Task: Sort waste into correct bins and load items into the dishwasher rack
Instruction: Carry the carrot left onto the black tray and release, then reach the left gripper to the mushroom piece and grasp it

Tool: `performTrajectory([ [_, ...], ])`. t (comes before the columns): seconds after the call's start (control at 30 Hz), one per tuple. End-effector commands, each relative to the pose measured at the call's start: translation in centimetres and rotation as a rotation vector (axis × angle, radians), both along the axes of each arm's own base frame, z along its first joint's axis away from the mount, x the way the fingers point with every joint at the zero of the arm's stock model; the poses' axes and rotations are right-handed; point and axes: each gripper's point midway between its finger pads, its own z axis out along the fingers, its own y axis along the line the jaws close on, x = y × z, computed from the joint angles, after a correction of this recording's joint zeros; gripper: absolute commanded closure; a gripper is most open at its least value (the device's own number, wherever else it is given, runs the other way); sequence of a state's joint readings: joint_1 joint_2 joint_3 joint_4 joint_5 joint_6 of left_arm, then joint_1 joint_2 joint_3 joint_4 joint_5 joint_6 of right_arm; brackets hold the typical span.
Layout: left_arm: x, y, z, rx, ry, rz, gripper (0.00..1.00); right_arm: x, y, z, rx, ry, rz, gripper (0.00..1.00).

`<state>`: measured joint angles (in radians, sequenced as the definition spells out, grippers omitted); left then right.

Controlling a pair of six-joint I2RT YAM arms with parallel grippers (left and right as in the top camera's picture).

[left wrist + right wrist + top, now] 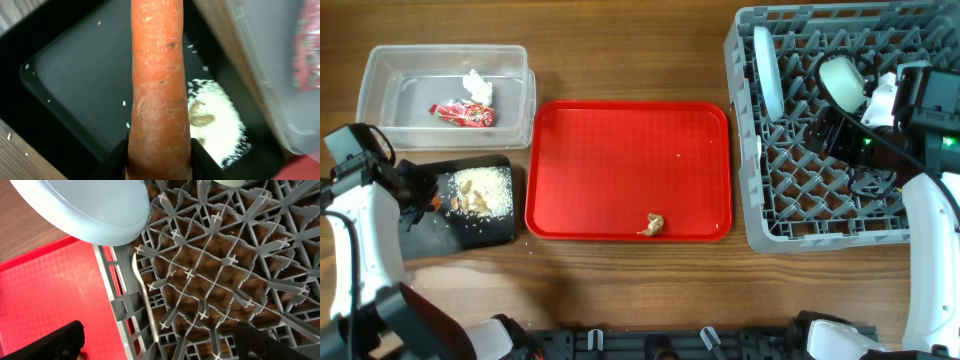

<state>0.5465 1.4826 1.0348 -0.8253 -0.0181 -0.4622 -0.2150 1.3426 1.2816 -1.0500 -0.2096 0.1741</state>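
Note:
I will lower my left gripper to the empty spot beside the rice in the shallow black tray [75,90], which holds food scraps, then release the orange carrot.
My left gripper [159,161] is shut on the orange carrot [157,75] and holds it over the shallow black tray [75,90], beside the whitish rice scraps [215,120]. In the overhead view the left gripper [420,190] is at that tray's left part [490,232]. The clear tub [380,100] holds the red wrapper [465,115] and the white tissue [477,87]. A brown food lump [653,224] lies on the red tray [620,150]. My right gripper [160,330] is open and empty over the grey rack [220,280], near the white spoon [145,300] and the pale blue plate [95,210].
In the overhead view the rack [760,235] fills the right side; the plate [767,70] stands on edge in it and a pale bowl [842,80] lies further in. The right arm [920,110] reaches over the rack. Bare wooden table runs along the front edge.

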Motion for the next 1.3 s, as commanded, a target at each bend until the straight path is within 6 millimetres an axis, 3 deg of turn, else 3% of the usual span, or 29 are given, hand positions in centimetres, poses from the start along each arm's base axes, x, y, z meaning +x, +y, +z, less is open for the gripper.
performTrajectory([
  [0.0, 0.1, 0.4, -2.9, -0.049, 0.077, 0.026, 0.95, 0.1, 0.2, -0.3, 0.010, 0.005, 0.017, 0.02],
  [0.2, -0.4, 0.1, -7.2, -0.114, 0.184, 0.026, 0.94, 0.0, 0.2, -0.3, 0.011, 0.008, 0.017, 0.03],
  [0.37, -0.7, -0.1, -8.1, -0.130, 0.210, 0.026, 0.93, 0.0, 0.2, -0.3, 0.011, 0.007, 0.018, 0.03],
  [0.43, -0.7, -0.1, -8.1, -0.130, 0.210, 0.025, 0.79, 0.0, 0.2, -0.3, 0.011, 0.007, 0.018, 0.03],
  [0.57, -0.7, -0.3, -8.1, -0.143, 0.208, 0.023, 0.66, 0.1, 0.2, -0.3, 0.011, 0.007, 0.018, 0.03],
  [0.7, -0.3, -0.3, -6.5, -0.136, 0.177, 0.021, 0.42, 0.0, 0.2, -0.3, 0.011, 0.007, 0.017, 0.03],
  [0.83, 0.6, 0.2, -2.7, -0.085, 0.092, 0.019, 0.30, 0.1, 0.2, -0.3, 0.010, 0.004, 0.017, 0.03],
  [0.9, 1.1, -0.2, -0.5, -0.063, 0.022, 0.003, 0.29, 0.1, 0.2, -0.3, 0.010, 0.005, 0.017, 0.03],
  [1.03, 4.1, -5.7, 2.9, -0.147, -0.144, -0.168, 0.29, 0.1, 0.2, -0.3, 0.010, 0.004, 0.017, 0.03],
  [1.1, 5.1, -8.5, 3.2, -0.150, -0.155, -0.281, 0.28, 0.1, 0.2, -0.3, 0.010, 0.005, 0.017, 0.03],
  [1.2, 6.5, -14.4, 3.2, -0.136, -0.151, -0.529, 0.26, 0.1, 0.2, -0.3, 0.010, 0.005, 0.017, 0.03],
  [1.27, 6.9, -18.8, 3.1, -0.129, -0.153, -0.697, 0.20, 0.1, 0.2, -0.3, 0.010, 0.005, 0.017, 0.02],
])
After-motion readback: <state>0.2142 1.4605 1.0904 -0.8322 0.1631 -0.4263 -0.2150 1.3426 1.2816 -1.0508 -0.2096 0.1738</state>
